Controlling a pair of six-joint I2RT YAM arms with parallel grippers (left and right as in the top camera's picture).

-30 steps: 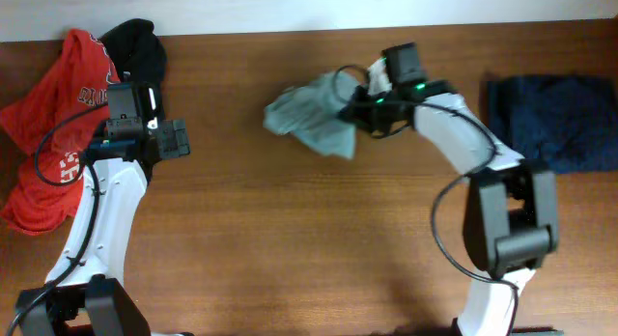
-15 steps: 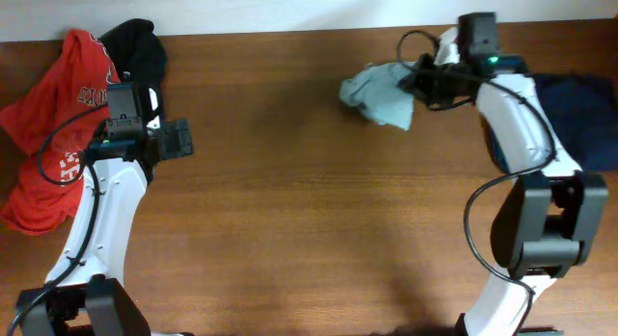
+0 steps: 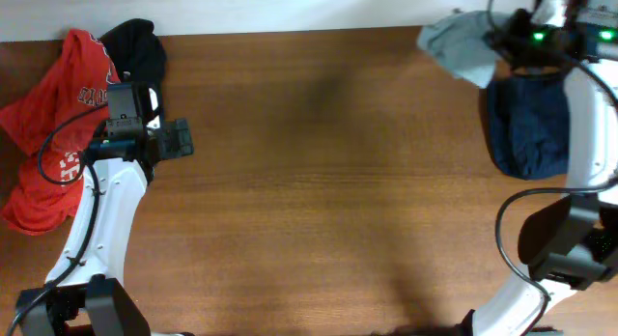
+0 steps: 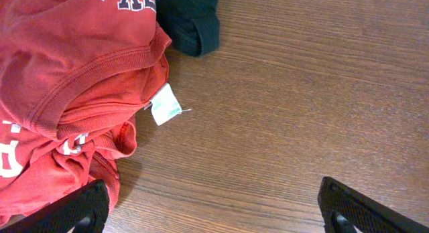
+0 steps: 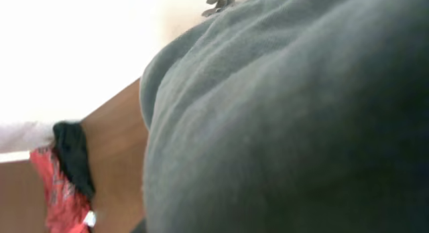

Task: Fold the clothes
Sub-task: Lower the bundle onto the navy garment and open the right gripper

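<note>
The T-shirt hangs beyond the navy garment (image 3: 526, 128), so the robot's right gripper will swing to the right in the overhead view, back and down, and release the T-shirt onto that garment.
My right gripper (image 3: 504, 39) is at the table's far right corner, shut on the bunched pale grey-blue T-shirt (image 3: 459, 42), which hangs above the table's back edge. The shirt fills the right wrist view (image 5: 288, 126) and hides the fingers. A navy garment (image 3: 526, 128) lies below it on the table. My left gripper (image 3: 179, 140) is open and empty beside the red tees (image 3: 53, 133) and the black garment (image 3: 140, 46). In the left wrist view the open jaws (image 4: 214, 213) hover over bare wood next to the red tee (image 4: 67, 79).
The wooden table (image 3: 319, 201) ends at a white wall along the back. A white label (image 4: 164, 106) sticks out of the red tee. The black garment's edge (image 4: 188, 19) lies just beyond it.
My right gripper has carried the grey-blue T-shirt from the table's middle back to the far right corner, over the navy garment. The left arm has not moved.
</note>
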